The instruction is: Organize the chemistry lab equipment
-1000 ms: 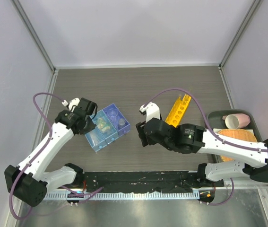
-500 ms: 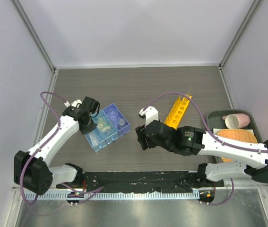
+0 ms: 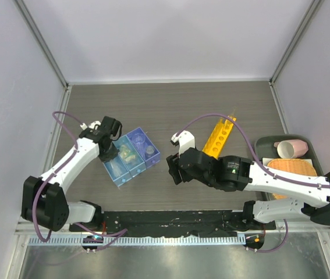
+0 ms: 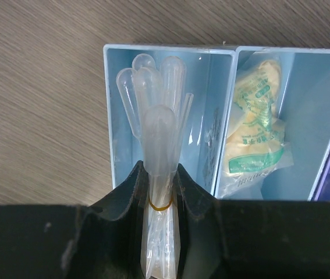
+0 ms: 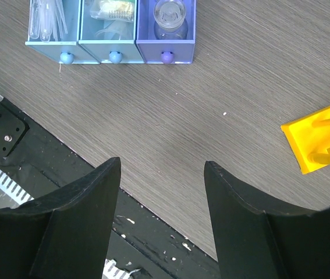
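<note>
My left gripper should next lower the droppers between the sides of the organizer's empty light-blue section and then let go of them, because they line up with the section's long sides.
A three-part blue organizer (image 3: 134,163) sits left of centre. My left gripper (image 4: 159,168) is shut on a bundle of clear droppers (image 4: 156,99), tied with a yellow band, and holds it over the left light-blue compartment (image 4: 109,116). A packet with green-beige contents (image 4: 258,133) lies in the middle compartment. In the right wrist view, the droppers (image 5: 45,17), the packet (image 5: 111,9) and a tiny beaker (image 5: 167,13) in the purple compartment show. My right gripper (image 5: 162,165) is open and empty over bare table. The yellow rack (image 3: 220,135) lies right of it.
A dark tray (image 3: 263,142) at the right edge holds a pink cup (image 3: 291,149) and an orange woven mat (image 3: 293,168). The black front rail (image 5: 13,122) runs along the near table edge under my right gripper. White walls enclose the table.
My left arm has swung its elbow inward and its gripper has settled at the organizer's left compartment with the droppers. My right gripper has shifted slightly toward the near edge.
</note>
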Robot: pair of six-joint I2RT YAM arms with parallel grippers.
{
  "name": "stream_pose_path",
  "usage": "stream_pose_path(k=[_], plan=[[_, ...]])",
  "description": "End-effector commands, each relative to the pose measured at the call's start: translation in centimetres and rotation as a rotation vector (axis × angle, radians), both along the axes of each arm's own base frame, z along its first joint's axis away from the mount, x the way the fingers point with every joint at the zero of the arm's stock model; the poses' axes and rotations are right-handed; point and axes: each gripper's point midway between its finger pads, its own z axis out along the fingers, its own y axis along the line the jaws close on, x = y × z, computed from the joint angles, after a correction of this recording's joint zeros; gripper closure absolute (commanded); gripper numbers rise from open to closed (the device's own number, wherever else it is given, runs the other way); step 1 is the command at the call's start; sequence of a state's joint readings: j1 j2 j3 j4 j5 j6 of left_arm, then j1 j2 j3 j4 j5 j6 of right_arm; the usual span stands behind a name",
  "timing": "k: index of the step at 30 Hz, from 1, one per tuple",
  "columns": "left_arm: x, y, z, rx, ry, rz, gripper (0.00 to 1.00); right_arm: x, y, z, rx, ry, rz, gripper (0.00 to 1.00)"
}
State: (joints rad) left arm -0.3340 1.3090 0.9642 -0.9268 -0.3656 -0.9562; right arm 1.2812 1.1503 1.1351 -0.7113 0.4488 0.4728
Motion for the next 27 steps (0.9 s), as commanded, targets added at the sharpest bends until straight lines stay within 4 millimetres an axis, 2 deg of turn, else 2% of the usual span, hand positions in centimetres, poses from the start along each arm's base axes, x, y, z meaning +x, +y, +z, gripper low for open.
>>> stream_pose_path(k=[1, 21, 27], plan=[[0.5, -0.1, -1.1, -0.011, -0.017, -0.004, 0.92, 0.1, 0.6, 1.2, 0.048, -0.024, 0.009, 0.36], [-0.6, -0.9, -5.7, -0.053, 0.055, -0.002, 0.90, -0.1, 0.9, 0.6, 0.041, -0.007, 0.015, 0.36], [-0.6, -1.2, -6.2, -0.063, 0.067, -0.006, 0.74, -0.2, 1.0, 0.3, 0.035, -0.001, 0.022, 0.36]])
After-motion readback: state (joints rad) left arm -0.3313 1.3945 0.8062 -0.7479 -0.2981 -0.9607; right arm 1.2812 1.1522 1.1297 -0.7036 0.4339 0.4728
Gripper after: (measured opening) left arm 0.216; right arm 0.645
